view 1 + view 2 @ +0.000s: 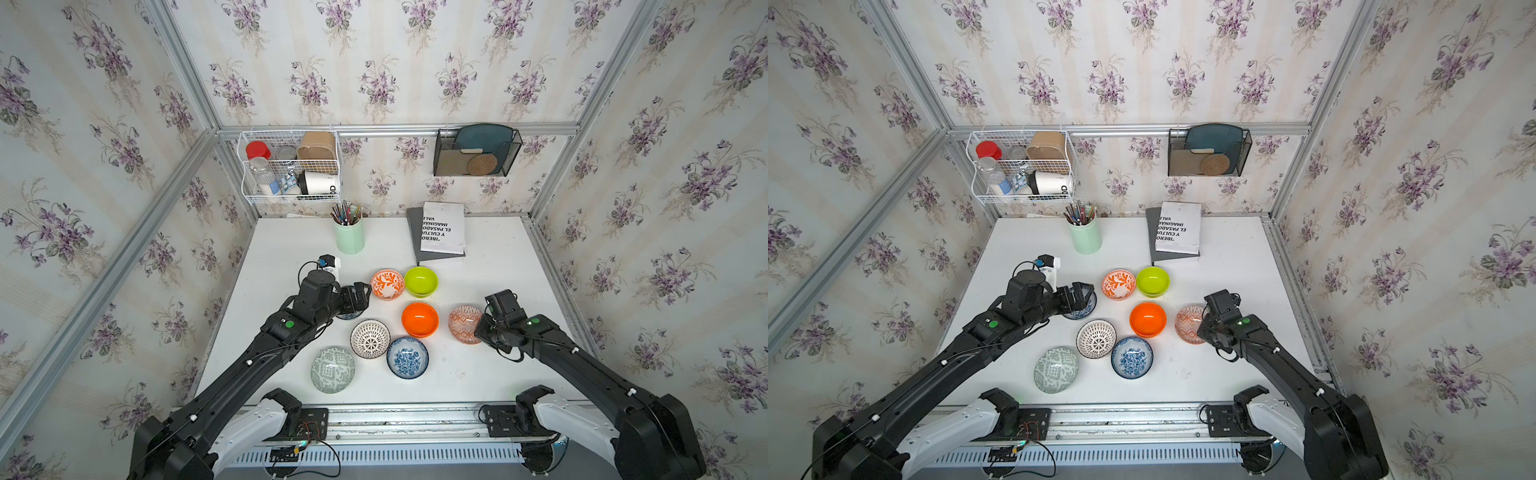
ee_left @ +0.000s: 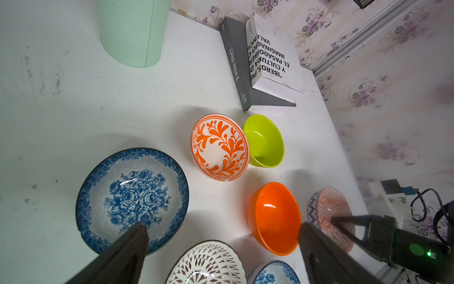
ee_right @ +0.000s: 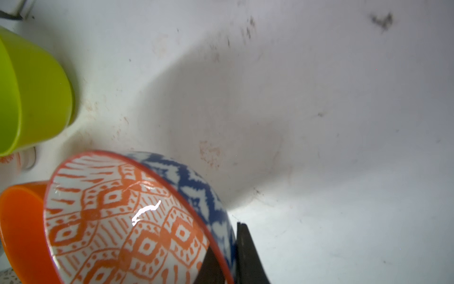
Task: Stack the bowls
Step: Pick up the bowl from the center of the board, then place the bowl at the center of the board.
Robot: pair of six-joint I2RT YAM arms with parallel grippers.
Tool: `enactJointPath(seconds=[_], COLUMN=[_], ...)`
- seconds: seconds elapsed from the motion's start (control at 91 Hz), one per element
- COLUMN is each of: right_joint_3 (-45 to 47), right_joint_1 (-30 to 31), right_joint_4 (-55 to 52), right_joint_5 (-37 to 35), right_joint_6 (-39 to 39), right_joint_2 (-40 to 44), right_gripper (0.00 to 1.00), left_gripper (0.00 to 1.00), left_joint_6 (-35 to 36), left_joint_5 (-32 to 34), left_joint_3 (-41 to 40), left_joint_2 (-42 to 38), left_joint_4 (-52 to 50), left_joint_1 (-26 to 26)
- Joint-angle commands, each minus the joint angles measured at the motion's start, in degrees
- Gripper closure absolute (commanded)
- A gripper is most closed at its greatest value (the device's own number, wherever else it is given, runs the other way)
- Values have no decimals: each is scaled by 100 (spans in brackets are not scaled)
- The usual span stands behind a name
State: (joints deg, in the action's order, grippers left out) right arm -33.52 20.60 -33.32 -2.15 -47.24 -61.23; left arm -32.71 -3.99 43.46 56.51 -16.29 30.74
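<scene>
My right gripper is holding the salmon geometric bowl by its rim. Next it will move outward, lower the bowl onto the empty spot on the tabletop (image 1: pixel 457 281) (image 3: pixel 137 61) beside the lime bowl and let go of the bowl's rim.
Several bowls sit on the white table in both top views: orange-white leaf (image 1: pixel 387 284), lime (image 1: pixel 421 281), plain orange (image 1: pixel 419 319), black-white radial (image 1: pixel 370 338), blue-floral (image 1: pixel 407 357) and grey-green (image 1: pixel 332 370). My right gripper (image 3: pixel 224 246) is shut on the rim of the salmon geometric bowl (image 3: pixel 127 221), one finger inside and one outside; the bowl (image 1: pixel 464 324) is tilted. My left gripper (image 2: pixel 222 226) is open, with one finger over a second blue-floral bowl (image 2: pixel 132 196) that my arm mostly hides in a top view (image 1: pixel 1084 309).
A mint green pencil cup (image 1: pixel 350 237) and two stacked books (image 1: pixel 440 235) stand at the back of the table. On the back wall hang a white wire basket (image 1: pixel 291 166) and a black holder with a teal plate (image 1: pixel 476 151).
</scene>
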Motion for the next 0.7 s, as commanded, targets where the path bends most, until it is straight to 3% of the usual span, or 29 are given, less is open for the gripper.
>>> enactJointPath(seconds=[0.0,0.253,0.692], right_joint_3=[-310,-1428,-2724], right_joint_1=[-477,-956,-997], right_joint_4=[322,906,1152], right_joint_5=[-55,356,401], right_joint_6=[433,981,1302], right_joint_2=[-283,-1654,-3467], right_gripper=[100,100,100], left_gripper=[1,1,0], left_joint_6=[-14,-8,-40], left_joint_5=[74,128,245], left_joint_3=[45,78,144], left_joint_2=[19,123,320], left_joint_4=[92,109,144], left_joint_1=[2,-7,-33])
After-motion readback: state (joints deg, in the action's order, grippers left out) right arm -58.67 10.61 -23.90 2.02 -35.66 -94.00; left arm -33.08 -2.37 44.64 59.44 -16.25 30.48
